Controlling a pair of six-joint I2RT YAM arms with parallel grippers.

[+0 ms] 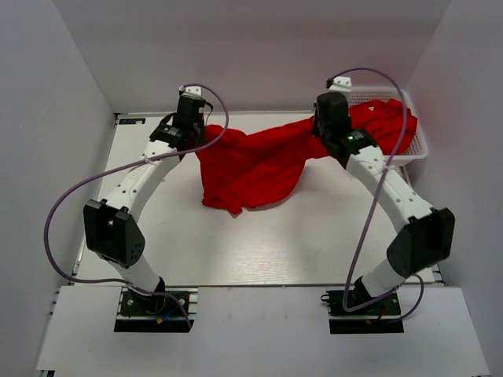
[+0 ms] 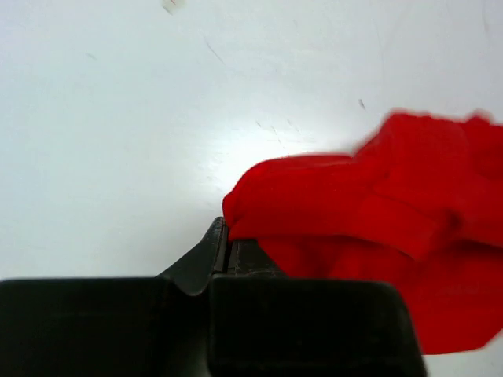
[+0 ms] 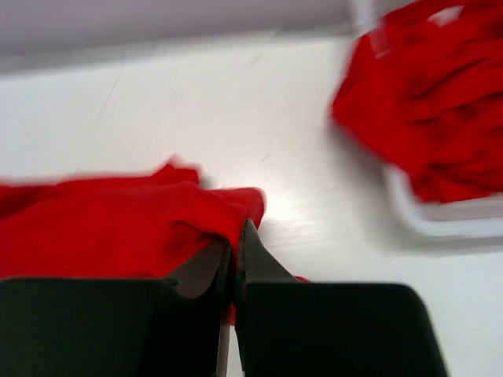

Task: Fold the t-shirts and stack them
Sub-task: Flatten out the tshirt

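Observation:
Next, my left gripper carries the red t-shirt up high above the table, then down onto the far part of the table.
A bright red t-shirt (image 1: 251, 166) hangs stretched between my two grippers over the far middle of the table, its lower part bunched on the surface. My left gripper (image 1: 191, 135) is shut on the shirt's left edge, seen in the left wrist view (image 2: 226, 238) with the cloth (image 2: 377, 228) spreading right. My right gripper (image 1: 322, 132) is shut on its right edge, seen in the right wrist view (image 3: 236, 236) with the fabric (image 3: 102, 232) to the left. More red t-shirts (image 1: 389, 122) lie heaped in the basket.
The white lattice basket (image 1: 415, 151) stands at the far right corner, close to my right arm; it also shows in the right wrist view (image 3: 416, 212). White walls enclose the table on three sides. Purple cables loop from both arms.

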